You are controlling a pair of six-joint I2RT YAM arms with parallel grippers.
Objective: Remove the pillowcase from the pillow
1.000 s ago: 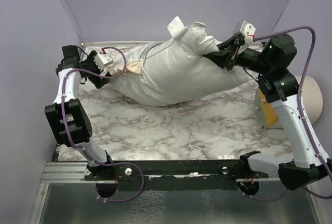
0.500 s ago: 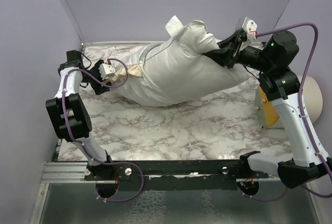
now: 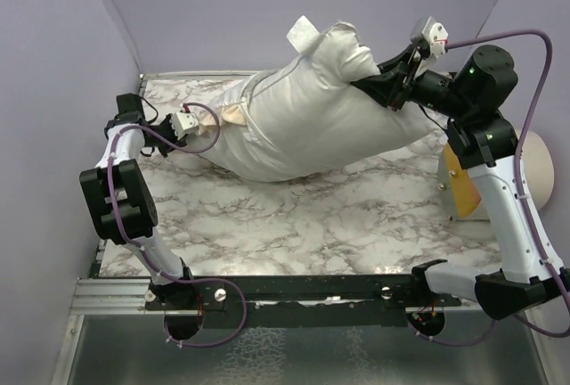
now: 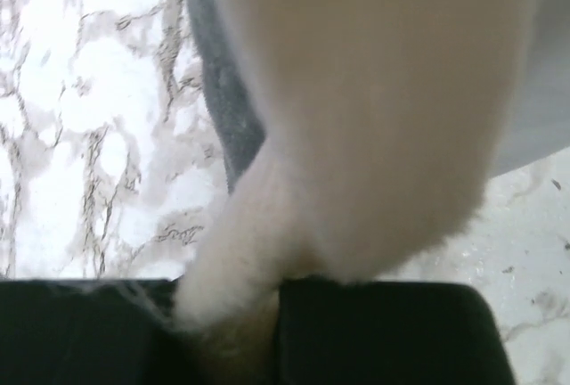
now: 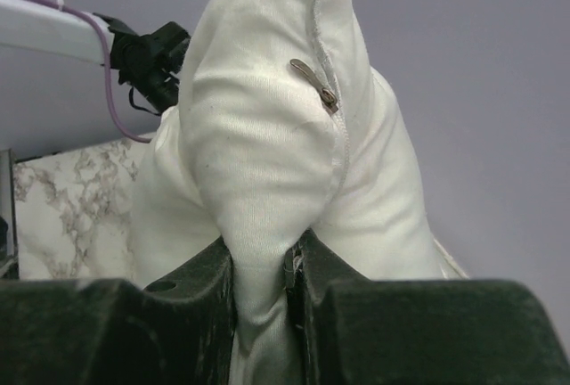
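My left gripper next pulls away from the partly uncovered pillow, then lifts toward the table's back edge, which lies outward of it, and releases the trim.
The plump white pillow hangs tilted over the back of the table, its tagged corner uppermost. My right gripper is shut on a fold of the pillow's fabric just below its zipper pull and holds that end up. The limp pillowcase still covers the pillow's lower left end, white face outward, with cream trim bunched at its mouth. My left gripper is shut on that fuzzy cream trim. A strip of the dark grey face shows beside the trim.
The marble tabletop lies below the pillow. A yellow and white object and a round cream thing sit at the right edge, beside my right arm. Purple walls close in on the left, back and right.
My left gripper moved down onto the cream trim and went from open to shut on it. My right gripper raised its end of the pillow slightly.
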